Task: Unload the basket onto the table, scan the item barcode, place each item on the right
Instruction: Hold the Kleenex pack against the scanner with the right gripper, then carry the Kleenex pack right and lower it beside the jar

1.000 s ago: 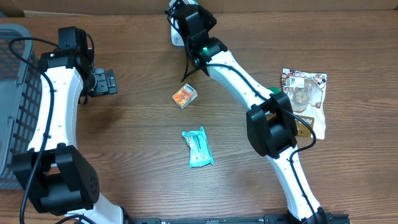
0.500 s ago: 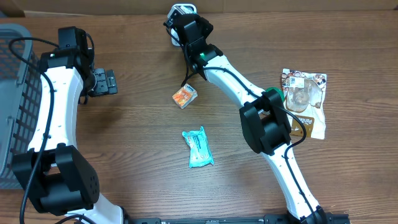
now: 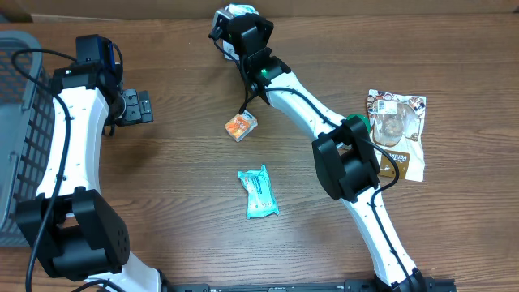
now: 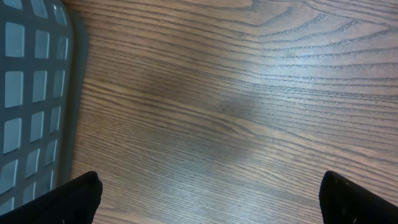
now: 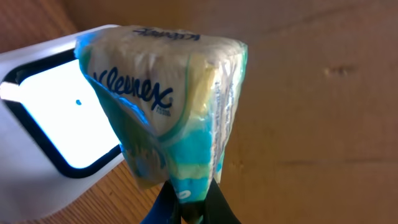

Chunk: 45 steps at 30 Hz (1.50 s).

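The Kleenex pack [image 5: 168,106] already hangs before the scanner's bright window, so my right gripper will go back and down beside the green lid to release it.
A Kleenex tissue pack [image 5: 168,106], teal and white, is pinched at its lower end by my right gripper [image 5: 189,198], which is shut on it. The pack hangs just in front of a white scanner [image 5: 43,155] whose window glows bright, at the table's far edge. From overhead, my right gripper [image 3: 237,31] covers most of the scanner. No barcode shows on the side of the pack that faces the camera. My left gripper [image 3: 149,106] hovers open over bare wood near the basket, its fingertips [image 4: 81,194] wide apart with nothing between them.
A grey mesh basket [image 3: 20,130] stands at the left edge, its wall [image 4: 31,93] close to my left gripper. An orange packet [image 3: 241,125] and a teal packet [image 3: 258,192] lie mid-table. A clear snack bag [image 3: 397,130] lies at the right.
My right arm has swung a little to the front left, keeping the tissue pack at the scanner. The left arm has not moved.
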Available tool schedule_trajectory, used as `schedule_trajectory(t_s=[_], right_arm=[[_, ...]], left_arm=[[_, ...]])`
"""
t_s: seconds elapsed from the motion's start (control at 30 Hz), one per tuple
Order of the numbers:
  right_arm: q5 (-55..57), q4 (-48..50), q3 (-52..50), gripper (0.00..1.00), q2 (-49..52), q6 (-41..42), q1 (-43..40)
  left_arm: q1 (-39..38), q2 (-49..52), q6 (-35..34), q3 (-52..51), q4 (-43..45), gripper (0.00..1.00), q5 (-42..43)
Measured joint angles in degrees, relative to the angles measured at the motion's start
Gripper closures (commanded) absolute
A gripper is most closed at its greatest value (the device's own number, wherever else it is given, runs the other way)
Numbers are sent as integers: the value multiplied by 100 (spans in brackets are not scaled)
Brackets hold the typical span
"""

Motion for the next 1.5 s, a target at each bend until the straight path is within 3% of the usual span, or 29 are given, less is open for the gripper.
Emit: schedule_trajectory(t_s=[0.33,0.57,0.73,0.8,1.0,1.17,1.33,1.5], right_arm=[[-201,-293,0,96,0,-463,0],[-280,-953,0,96,2,-37,4],[-579,-1770,-35,96,-321,1172,4],[-719,-2455,-48,96,-901,2068,20],[-1423,-5455,13,96,-2684,5058,35],[-2070,-7403,92,96,-3300,6905,-129],[-2817,-7965,-411,96,-3038,7622,-501],[-3217,-7228,-1790,96,-2848,8065,-872]], left_arm=[[0,0,0,0,0,0,0],[0,0,0,0,0,0,0],[0,0,0,0,2,0,0],[0,0,0,0,-7,1,0],[0,0,0,0,0,1,0],[0,0,0,0,-4,1,0],[0,0,0,0,-2,0,0],[0,0,0,0,2,0,2]])
